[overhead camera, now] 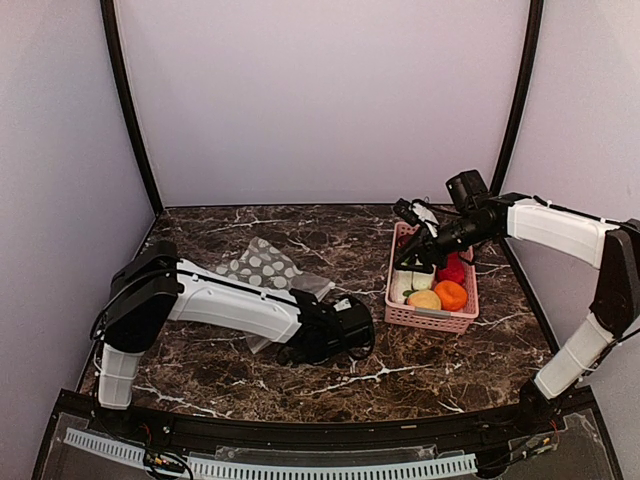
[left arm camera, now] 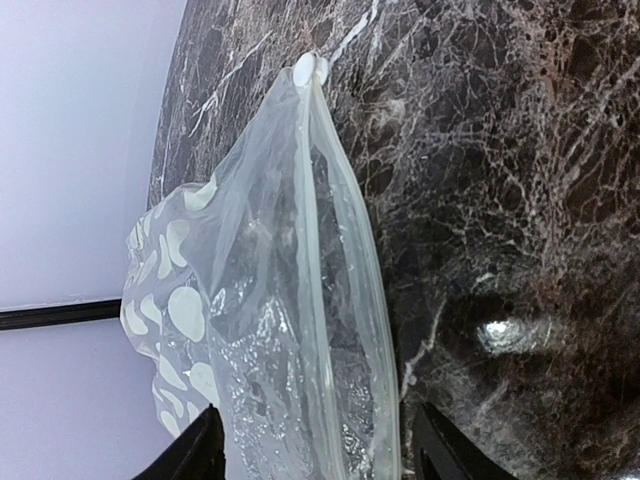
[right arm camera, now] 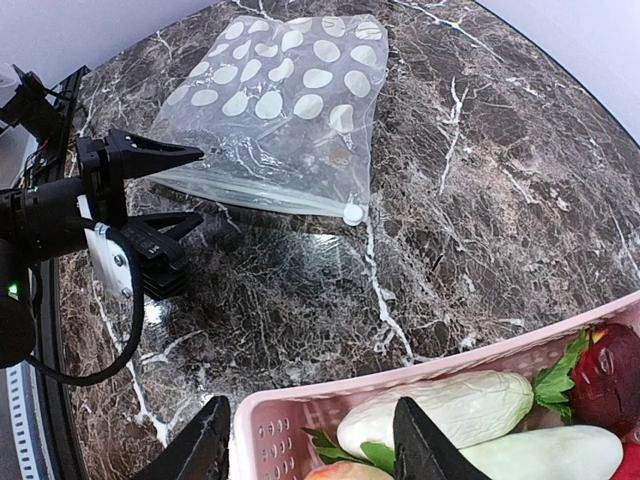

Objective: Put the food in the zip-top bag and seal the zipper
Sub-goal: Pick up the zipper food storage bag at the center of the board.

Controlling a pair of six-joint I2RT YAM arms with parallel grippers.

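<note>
My left gripper eases outward next, brings one finger into the gap of the bag's opening and closes on the bag-side zipper edge [left arm camera: 329, 425]. That edge is between its open fingers.
The zip-top bag [overhead camera: 264, 267] lies flat at centre left, clear with white dots. In the left wrist view its mouth edge and zipper [left arm camera: 311, 260] run between my open left fingers [left arm camera: 203, 447]. The left gripper [left arm camera: 318, 445] straddles that edge without closing; it also shows in the top view [overhead camera: 325, 305]. The food sits in the pink basket [overhead camera: 430, 320]: two white radishes [right arm camera: 440, 410], an orange piece [overhead camera: 450, 295], a yellowish piece [overhead camera: 424, 299], a red ball [overhead camera: 454, 270] and a dark red piece [right arm camera: 610, 365]. My right gripper [right arm camera: 312, 445] hangs open and empty over the basket's near-left corner.
A white slider tab [right arm camera: 352, 212] sits at the end of the bag's mouth. The dark marble table [overhead camera: 330, 375] is walled at the back and both sides. The left arm's black wrist [right arm camera: 60, 215] lies beside the bag.
</note>
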